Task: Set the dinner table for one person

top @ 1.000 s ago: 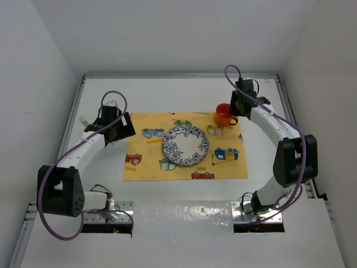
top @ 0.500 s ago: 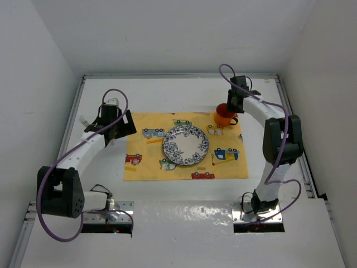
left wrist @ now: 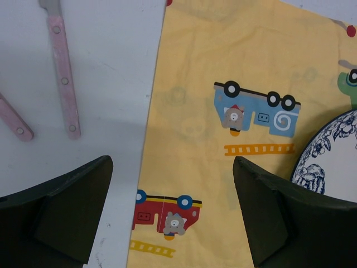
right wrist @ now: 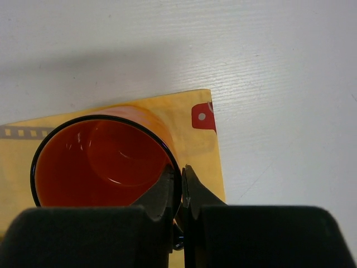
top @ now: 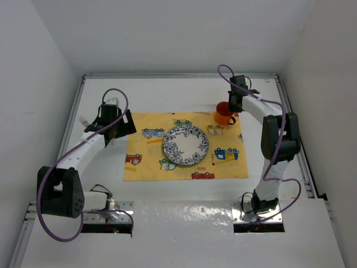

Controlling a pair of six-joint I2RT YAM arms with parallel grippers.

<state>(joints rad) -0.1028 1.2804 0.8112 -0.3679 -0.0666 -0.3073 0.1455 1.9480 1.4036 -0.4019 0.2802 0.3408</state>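
The nearer pink handle [left wrist: 64, 81] is below, to the left in the wrist view; my left gripper should leave the placemat and move down onto it next.
The white dinner table [top: 167, 95] holds a yellow car-print placemat [top: 146, 164] with a blue-patterned plate [top: 186, 145] at its middle. An orange mug [top: 222, 117] stands on the placemat's far right corner. My right gripper [top: 232, 104] is shut on the mug's rim [right wrist: 179, 187], with one finger inside the mug [right wrist: 100, 162] and one outside. My left gripper [top: 124, 126] is open and empty over the placemat's left edge [left wrist: 173, 212]. Part of the plate [left wrist: 334, 151] shows at the right of the left wrist view.
Two pink-handled pieces of cutlery [left wrist: 64, 84] lie on the bare table left of the placemat [left wrist: 223, 67]. Thin metal rails [top: 72, 123] run along the table's edges, with white walls behind them.
My right arm's elbow has swung inward and back, and the mug in its gripper has shifted slightly toward the far edge. My left arm has not moved.
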